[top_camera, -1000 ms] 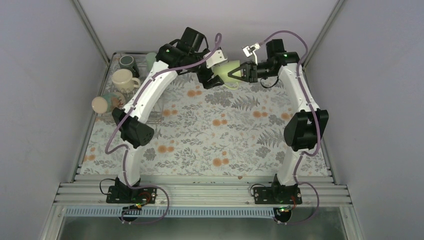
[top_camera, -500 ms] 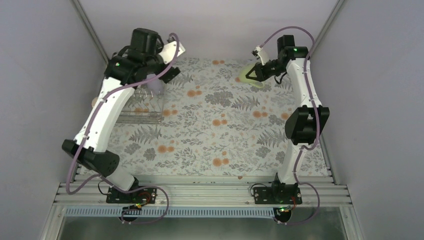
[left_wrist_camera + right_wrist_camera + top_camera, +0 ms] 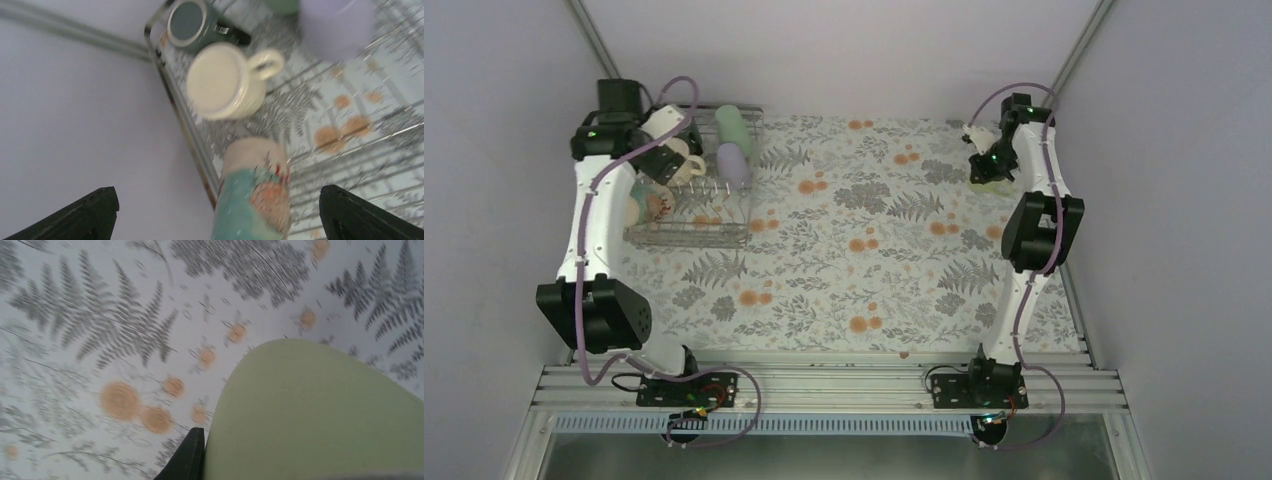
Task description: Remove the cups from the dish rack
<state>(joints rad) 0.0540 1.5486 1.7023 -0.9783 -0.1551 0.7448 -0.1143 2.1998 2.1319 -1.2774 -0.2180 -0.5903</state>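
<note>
I should bring the pale yellow-green cup point(image 3: 992, 189) down with my right gripper slightly back onto the mat, since the mat beneath the cup is bare.
The silver wire dish rack point(image 3: 690, 240) stands at the far left. In it are a mint-green tumbler point(image 3: 729, 124), a lilac tumbler point(image 3: 734, 166) and a beige patterned mug point(image 3: 650, 207) lying on its side. The left wrist view also shows a cream-yellow mug point(image 3: 225, 81) and a dark green-black mug point(image 3: 192, 22). My left gripper point(image 3: 660, 160) hangs open above the rack's left side, with the patterned mug point(image 3: 256, 196) below and between its fingers point(image 3: 86, 216), untouched. My right gripper point(image 3: 989, 165) is at the far right, shut on the pale yellow-green cup point(image 3: 320, 415), low over the mat.
A floral mat point(image 3: 864, 250) covers the table. Grey walls close in left and right, and the rack's rim point(image 3: 172, 95) runs right along the left wall. Both arm bases stand on the rail at the near edge.
The left arm swung from the table's middle back over the rack, open the whole time. The right arm carried the yellow-green cup from the middle to the far right.
</note>
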